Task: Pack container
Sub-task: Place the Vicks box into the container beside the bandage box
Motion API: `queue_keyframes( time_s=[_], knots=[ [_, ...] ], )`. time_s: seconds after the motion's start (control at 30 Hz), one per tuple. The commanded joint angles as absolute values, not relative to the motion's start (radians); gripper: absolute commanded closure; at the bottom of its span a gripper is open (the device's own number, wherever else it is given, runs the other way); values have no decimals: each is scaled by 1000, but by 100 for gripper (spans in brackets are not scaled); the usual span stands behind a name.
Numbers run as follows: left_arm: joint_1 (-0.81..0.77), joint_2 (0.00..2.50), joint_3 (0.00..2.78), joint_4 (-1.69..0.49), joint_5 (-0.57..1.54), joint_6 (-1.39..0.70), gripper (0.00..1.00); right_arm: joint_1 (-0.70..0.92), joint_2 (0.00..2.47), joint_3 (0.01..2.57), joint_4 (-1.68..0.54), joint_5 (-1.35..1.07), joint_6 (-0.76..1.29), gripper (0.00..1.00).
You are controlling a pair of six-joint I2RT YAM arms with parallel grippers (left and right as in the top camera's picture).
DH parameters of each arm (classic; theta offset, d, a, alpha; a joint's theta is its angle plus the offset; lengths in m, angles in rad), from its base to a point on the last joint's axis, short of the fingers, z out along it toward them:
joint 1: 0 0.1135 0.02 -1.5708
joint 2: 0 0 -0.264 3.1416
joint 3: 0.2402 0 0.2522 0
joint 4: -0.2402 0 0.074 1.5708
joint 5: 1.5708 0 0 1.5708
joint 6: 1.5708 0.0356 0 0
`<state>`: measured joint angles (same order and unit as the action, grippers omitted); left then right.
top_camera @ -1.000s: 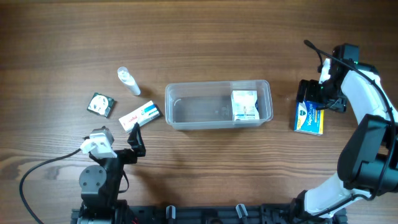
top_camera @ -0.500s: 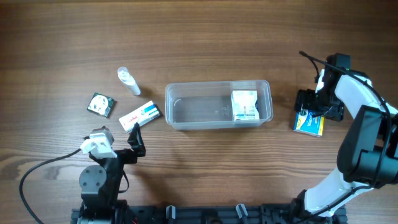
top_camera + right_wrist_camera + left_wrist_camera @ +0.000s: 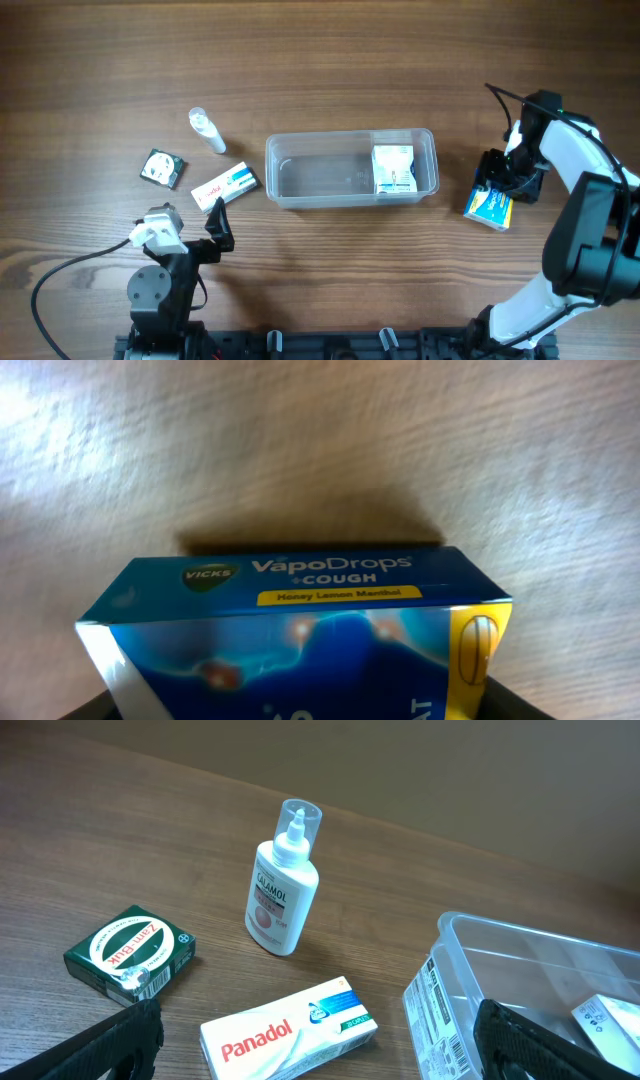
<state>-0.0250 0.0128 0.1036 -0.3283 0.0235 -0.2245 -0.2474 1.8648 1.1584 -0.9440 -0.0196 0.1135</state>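
I should lift my right gripper over the container's rim, then lower the Vicks VapoDrops box beside the white box, where the container's middle (image 3: 347, 169) is empty.
The clear plastic container (image 3: 300, 142) lies mid-table with a white box (image 3: 393, 168) in its right end. To its right, my right gripper (image 3: 503, 183) is shut on a blue Vicks VapoDrops box (image 3: 488, 206), which sits tilted. In the right wrist view that box (image 3: 300, 630) fills the lower frame between the fingers of my right gripper (image 3: 300, 705). My left gripper (image 3: 215, 222) is open near the front left, holding nothing. In the left wrist view the container's corner (image 3: 470, 970) shows at the right, with a Panadol box (image 3: 288, 1032) ahead of the open left gripper (image 3: 320, 1055).
Left of the container lie a white Panadol box (image 3: 225, 185), a small white lotion bottle (image 3: 207, 130) and a green Zam-Buk box (image 3: 162, 168). The left wrist view shows that bottle (image 3: 280, 890) and the green box (image 3: 130, 948). A cable (image 3: 60, 280) loops at front left.
My right gripper has closed on the blue Vicks box, and the box has tipped and shifted slightly toward the container. The left arm has not moved.
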Motion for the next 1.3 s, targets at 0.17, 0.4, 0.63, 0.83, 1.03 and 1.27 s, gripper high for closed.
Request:
queue_keyframes(
  time_s=[0.17,0.4,0.63,0.83,1.03,1.27],
  knots=[
    [-26,3,99,-324,10,-209,0,-200,1500,1233,-1023,-91,133,33],
    [-26,3,99,-324,10,-209,0,-9,1172,1233,-995,-106,194,33],
    [-26,3,99,-324,10,-209,0,220,1147,1229,-909,-100,348,34],
    [-26,3,99,-324,10,-209,0,406,1291,1220,-763,-33,452,35],
    [-26,3,99,-324,10,-209,0,553,1518,1220,-663,64,527,35],
    [-26,3,99,-324,10,-209,0,588,1729,1220,-625,135,556,34]
  ],
)
